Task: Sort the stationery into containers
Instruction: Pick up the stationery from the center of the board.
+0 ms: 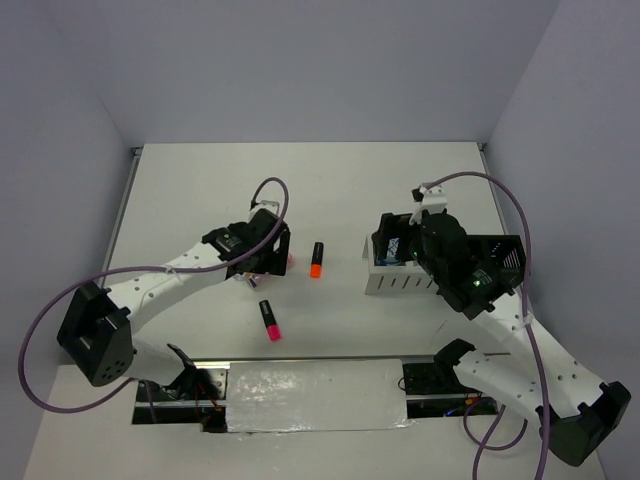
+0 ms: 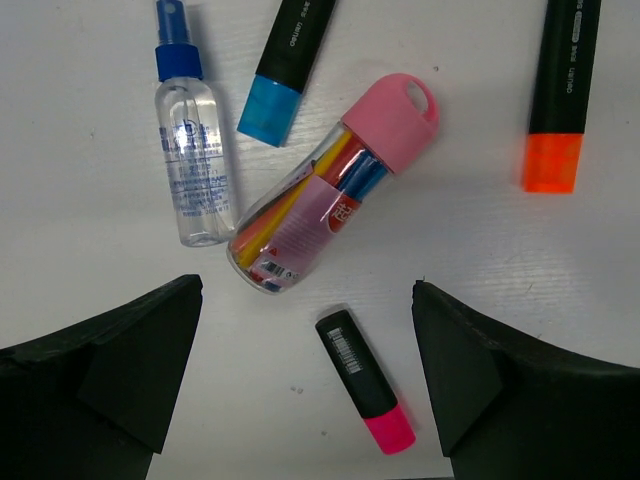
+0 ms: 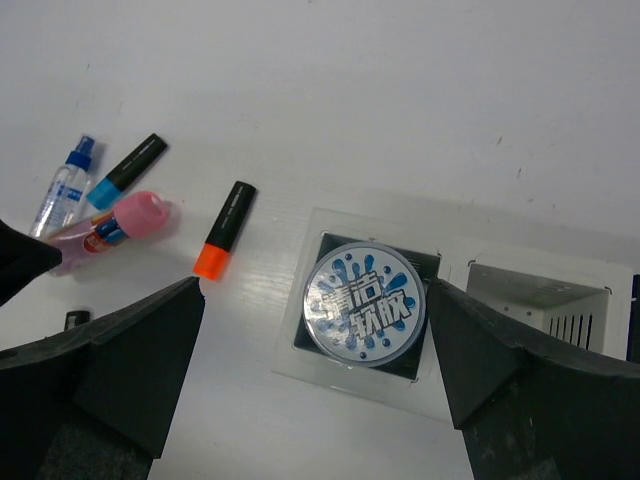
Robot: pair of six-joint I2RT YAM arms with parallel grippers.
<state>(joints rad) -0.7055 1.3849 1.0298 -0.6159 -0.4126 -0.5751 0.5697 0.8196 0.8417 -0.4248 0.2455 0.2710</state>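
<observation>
I will lower the fingers of my left gripper next, around the clear end of the pink tube, opposite the tube's cap.
My left gripper [image 2: 308, 370] is open above the table [image 2: 100, 270], its jaws wide over a pink tube [image 2: 365, 380]. Around the tube lie a pink marker [image 2: 330, 185], a clear blue-capped bottle [image 2: 190, 150], a blue marker [image 2: 285, 70] and an orange marker [image 2: 560, 90]. In the top view this gripper [image 1: 266, 260] hangs over the tube, with the orange marker [image 1: 316, 260] and pink marker [image 1: 270, 320] beside it. My right gripper [image 3: 315, 300] is open over the white organizer [image 3: 295, 350]. The round dotted-lid tin [image 3: 365, 303] sits in its left compartment. The blue roll is out of view.
The black mesh box [image 1: 503, 258] stands right of the white organizer [image 1: 395, 282], partly under my right arm. The organizer's second compartment [image 3: 540, 300] is to the right of the tin. White walls enclose the table's back and sides.
</observation>
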